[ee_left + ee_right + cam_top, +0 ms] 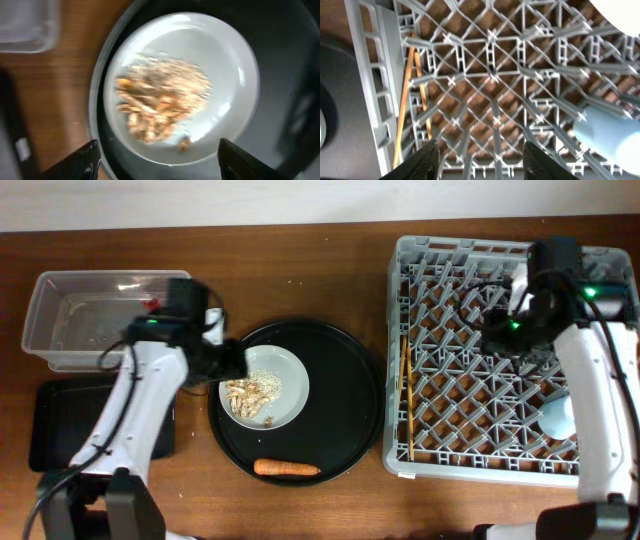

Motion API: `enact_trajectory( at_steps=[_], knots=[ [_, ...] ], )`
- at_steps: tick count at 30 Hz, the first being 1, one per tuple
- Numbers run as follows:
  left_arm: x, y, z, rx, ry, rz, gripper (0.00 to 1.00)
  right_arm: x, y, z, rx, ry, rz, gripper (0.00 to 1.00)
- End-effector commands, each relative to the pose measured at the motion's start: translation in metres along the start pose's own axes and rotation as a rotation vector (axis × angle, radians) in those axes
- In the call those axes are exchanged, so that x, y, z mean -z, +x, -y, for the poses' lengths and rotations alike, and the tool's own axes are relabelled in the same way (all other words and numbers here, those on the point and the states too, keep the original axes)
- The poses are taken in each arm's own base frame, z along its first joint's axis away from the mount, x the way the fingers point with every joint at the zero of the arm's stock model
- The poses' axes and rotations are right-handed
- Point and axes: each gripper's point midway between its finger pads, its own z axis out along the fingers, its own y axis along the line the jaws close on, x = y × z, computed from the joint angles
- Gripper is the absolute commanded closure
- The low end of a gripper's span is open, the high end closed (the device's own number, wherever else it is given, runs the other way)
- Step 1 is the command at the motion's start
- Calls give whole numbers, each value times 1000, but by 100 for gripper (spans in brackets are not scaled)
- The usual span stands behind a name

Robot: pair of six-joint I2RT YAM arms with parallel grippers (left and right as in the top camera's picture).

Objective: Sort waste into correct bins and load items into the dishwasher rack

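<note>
My left gripper moves across the pale plate (288, 370) toward the grey rack next and down onto the plate's rim on that side, since that rim is clear of scraps.
The pale plate (288, 370) holds beige food scraps (250, 392) on the round black tray (345, 380). The orange carrot (287, 468) lies at that tray's front. My left gripper (228, 362) is open and empty over the plate's left edge. In the left wrist view its fingers (160, 165) are still above the plate (230, 55). My right gripper (500, 330) is open and empty above the grey rack (450, 250). The chopsticks (407, 395) and the light-blue cup (557, 418) lie in the rack. The red wrapper (150, 303) is in the clear tub (60, 290). The tissue wad is not visible.
The shallow black tray (55, 430) lies in front of the tub, partly under my left arm. The right wrist view shows my fingers (482, 162), the chopsticks (402, 115), the blue cup (615, 137) and a white rounded edge (620, 10) at the top right.
</note>
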Motion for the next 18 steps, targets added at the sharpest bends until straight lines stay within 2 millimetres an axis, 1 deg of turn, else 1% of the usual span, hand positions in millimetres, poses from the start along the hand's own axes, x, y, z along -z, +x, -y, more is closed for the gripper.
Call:
enact_trajectory(
  at_steps=[1,3,6,8,9,10,14,16,18],
  knots=[
    [1,1,47,-130,50,40,26,11,13,9,-15,15,4,46],
    [-1,4,73,-215,46,64,26,13,33,11,-15,16,-1,46],
    [-4,9,100,-290,70,81,25,13,58,13,-15,12,34,46],
    [-12,11,117,-329,86,86,25,8,73,13,-14,3,43,46],
    [-21,13,125,-351,89,76,25,4,78,12,-14,-3,27,45],
    [-35,15,128,-367,64,57,26,1,82,10,-14,-16,12,45],
    [-70,21,134,-389,49,6,26,-1,84,6,-11,-38,3,45],
    [-93,29,134,-399,33,-44,27,-1,84,6,-12,-39,3,45],
    [-104,35,134,-407,24,-72,27,-1,84,6,-12,-39,3,45]
  ],
)
